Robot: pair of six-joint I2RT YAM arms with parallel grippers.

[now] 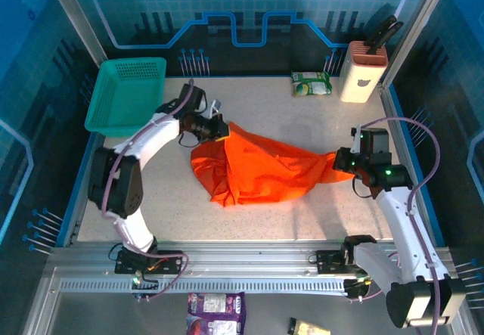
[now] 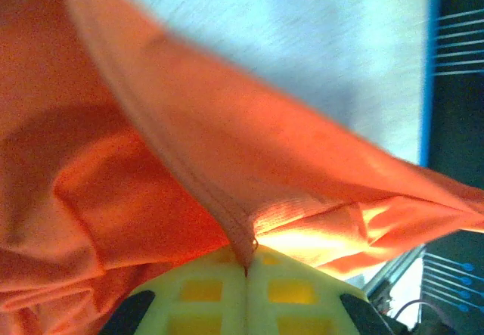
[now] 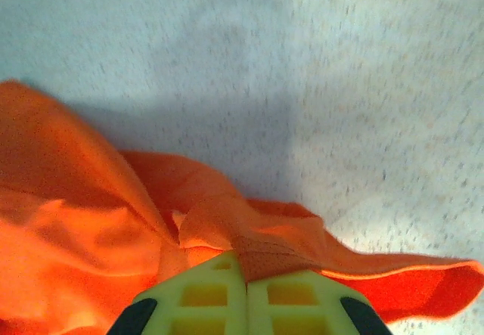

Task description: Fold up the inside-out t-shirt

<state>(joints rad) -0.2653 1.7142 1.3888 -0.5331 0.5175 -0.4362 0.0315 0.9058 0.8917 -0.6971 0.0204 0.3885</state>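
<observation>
My right gripper rises next, as the t-shirt (image 1: 261, 167) hangs bunched, carries its end outward, then lowers it by the green-and-white packet and releases.
The bright orange inside-out t-shirt (image 1: 261, 167) hangs stretched and bunched between both arms over the middle of the table. My left gripper (image 1: 224, 129) is shut on its upper left edge. In the left wrist view a stitched hem (image 2: 227, 214) runs down into the pinch of the left gripper (image 2: 246, 268), and the t-shirt (image 2: 113, 169) drapes away on both sides. My right gripper (image 1: 344, 161) is shut on the shirt's right end. In the right wrist view the right gripper (image 3: 246, 273) clamps a fold of the t-shirt (image 3: 91, 221), which trails left over the speckled table (image 3: 340, 85).
A teal mesh basket (image 1: 127, 93) sits at the back left corner. A green-and-white packet (image 1: 311, 84) and a white knife block (image 1: 361, 70) stand at the back right. The blue table border (image 2: 431, 63) runs down the right side in the left wrist view.
</observation>
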